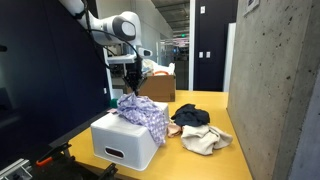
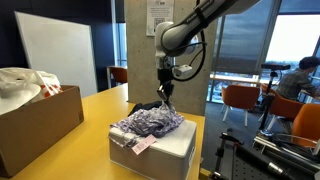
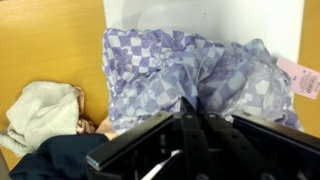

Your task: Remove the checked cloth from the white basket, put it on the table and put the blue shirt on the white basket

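Next, my gripper lowers toward the white basket, whose cloth-covered top lies below it, and releases the pinched fold there, since most of the cloth rests on it.
The checked cloth is purple and white and lies crumpled on top of the white basket; it also shows in an exterior view and fills the wrist view. My gripper is shut on a pinched fold of the checked cloth, which rises in a peak to the fingers. The blue shirt is dark and lies on the yellow table beside the basket; its edge shows in the wrist view.
A beige cloth lies on the yellow table next to the blue shirt, also in the wrist view. A cardboard box with white items stands further along the table. A concrete wall borders the table.
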You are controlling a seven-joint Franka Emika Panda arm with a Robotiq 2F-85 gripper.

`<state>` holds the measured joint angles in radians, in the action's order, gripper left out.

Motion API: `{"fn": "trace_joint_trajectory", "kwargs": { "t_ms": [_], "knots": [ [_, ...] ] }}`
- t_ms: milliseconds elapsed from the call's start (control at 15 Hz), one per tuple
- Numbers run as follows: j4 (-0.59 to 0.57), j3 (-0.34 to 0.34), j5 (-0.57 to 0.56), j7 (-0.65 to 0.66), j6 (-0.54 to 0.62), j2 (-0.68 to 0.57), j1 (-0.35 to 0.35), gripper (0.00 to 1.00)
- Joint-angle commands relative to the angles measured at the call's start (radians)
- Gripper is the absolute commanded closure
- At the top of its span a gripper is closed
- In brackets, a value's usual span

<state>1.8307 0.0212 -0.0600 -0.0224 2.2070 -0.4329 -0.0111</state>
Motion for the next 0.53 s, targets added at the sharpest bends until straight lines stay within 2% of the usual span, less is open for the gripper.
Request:
{"fn": "trace_joint_trajectory", "kwargs": {
  "t_ms": [0, 133, 200, 267, 333, 467],
  "knots": [
    [-0.023, 0.0, 0.014, -0.025, 0.05, -0.063, 0.002, 0.99],
    [-0.027, -0.004, 0.011, -0.023, 0.075, -0.089, -0.001, 0.99],
    [-0.026, -0.005, 0.012, -0.024, 0.084, -0.095, -0.002, 0.96],
    [-0.019, -0.004, 0.012, -0.024, 0.091, -0.088, -0.002, 0.71],
    [-0.013, -0.003, 0.012, -0.023, 0.095, -0.08, -0.001, 0.71],
    [-0.006, -0.007, 0.004, -0.019, 0.088, -0.056, 0.003, 0.6]
  ]
}}
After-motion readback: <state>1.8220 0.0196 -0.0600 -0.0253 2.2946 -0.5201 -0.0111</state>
